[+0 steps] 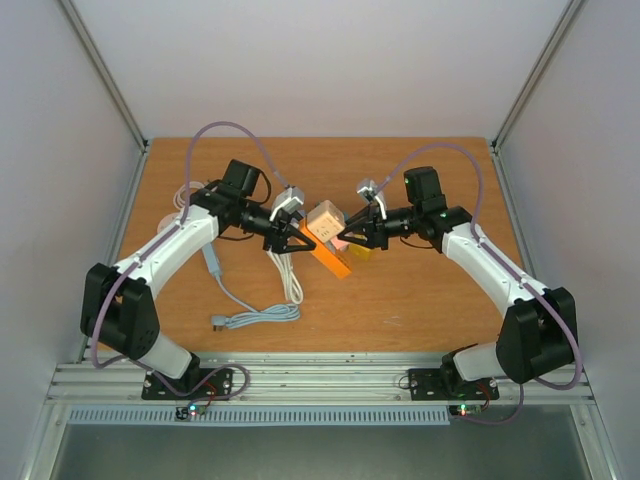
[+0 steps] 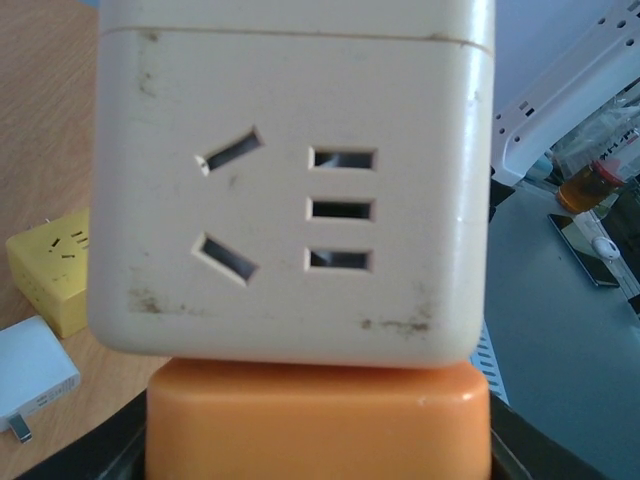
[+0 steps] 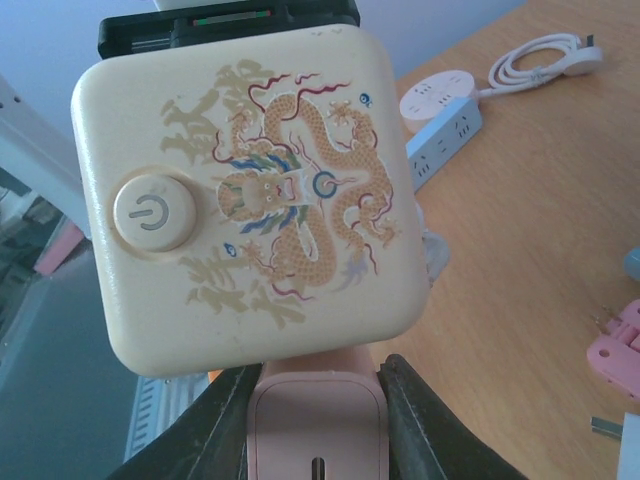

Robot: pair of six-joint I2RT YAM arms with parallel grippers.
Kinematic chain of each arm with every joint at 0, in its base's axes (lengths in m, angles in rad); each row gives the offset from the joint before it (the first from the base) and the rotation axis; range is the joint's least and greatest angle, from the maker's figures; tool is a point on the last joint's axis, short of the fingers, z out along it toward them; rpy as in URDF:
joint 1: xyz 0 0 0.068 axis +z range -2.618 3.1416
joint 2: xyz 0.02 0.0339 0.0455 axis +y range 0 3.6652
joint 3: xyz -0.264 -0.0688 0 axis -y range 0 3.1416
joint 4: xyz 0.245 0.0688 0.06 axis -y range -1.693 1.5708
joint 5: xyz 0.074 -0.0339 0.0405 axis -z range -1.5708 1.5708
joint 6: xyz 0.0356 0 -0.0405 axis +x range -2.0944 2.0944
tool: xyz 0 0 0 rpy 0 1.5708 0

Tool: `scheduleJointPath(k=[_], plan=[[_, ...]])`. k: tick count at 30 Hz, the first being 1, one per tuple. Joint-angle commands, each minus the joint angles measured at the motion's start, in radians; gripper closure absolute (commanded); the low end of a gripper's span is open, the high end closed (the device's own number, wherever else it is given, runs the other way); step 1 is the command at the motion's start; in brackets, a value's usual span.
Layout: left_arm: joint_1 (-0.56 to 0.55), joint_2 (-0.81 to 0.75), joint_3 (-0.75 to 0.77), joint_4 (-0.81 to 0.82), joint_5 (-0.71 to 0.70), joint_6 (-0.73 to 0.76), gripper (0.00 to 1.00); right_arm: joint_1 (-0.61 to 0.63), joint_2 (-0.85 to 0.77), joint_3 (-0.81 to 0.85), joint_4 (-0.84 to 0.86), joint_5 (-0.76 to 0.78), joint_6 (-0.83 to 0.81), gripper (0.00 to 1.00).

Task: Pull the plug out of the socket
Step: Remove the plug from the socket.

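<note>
I next pull the still inserted pink plug (image 3: 318,420) off the socket with my right gripper, carry it outward and down onto the tabletop and release it.
The socket (image 1: 324,221) is a cream cube held above the table between both arms. In the right wrist view its dragon-printed face (image 3: 250,200) with a round power button fills the frame. A pink plug (image 3: 318,420) sits pressed into its underside, and my right gripper (image 3: 318,405) is shut on that plug, a black finger (image 3: 425,425) against each side. In the left wrist view the socket's slotted face (image 2: 290,200) rests against an orange block (image 2: 318,420). My left gripper (image 2: 318,445) is shut on this block, its fingers mostly hidden behind it.
A yellow cube socket (image 2: 50,265) and a white adapter (image 2: 30,375) lie on the table. A round white socket and blue-white strip (image 3: 440,115) and a coiled white cable (image 3: 545,55) lie further off. A pink piece (image 3: 620,340) sits at the right. Loose cables (image 1: 260,300) lie near the left arm.
</note>
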Motion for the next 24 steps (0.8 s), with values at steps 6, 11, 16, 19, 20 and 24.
scheduleJointPath(k=[6,11,16,19,20,24], plan=[[-0.029,0.001,-0.001,-0.176,-0.114,0.104,1.00,-0.060,-0.007,0.043,0.000,0.022,0.056,0.99],[-0.038,-0.017,-0.005,-0.218,-0.079,0.192,1.00,-0.061,0.027,0.065,-0.041,-0.019,0.047,0.99],[-0.038,-0.008,0.006,-0.210,-0.097,0.172,1.00,-0.061,0.020,0.055,-0.044,0.015,0.014,0.99],[-0.037,0.018,0.037,-0.226,-0.122,0.138,1.00,-0.060,-0.006,0.024,0.002,0.059,0.014,0.99],[-0.036,0.026,0.045,-0.229,-0.131,0.128,1.00,-0.060,-0.020,0.011,0.023,0.080,0.017,0.99],[-0.030,0.040,0.058,-0.244,-0.133,0.122,1.00,-0.060,-0.056,-0.016,0.061,0.126,0.003,0.99]])
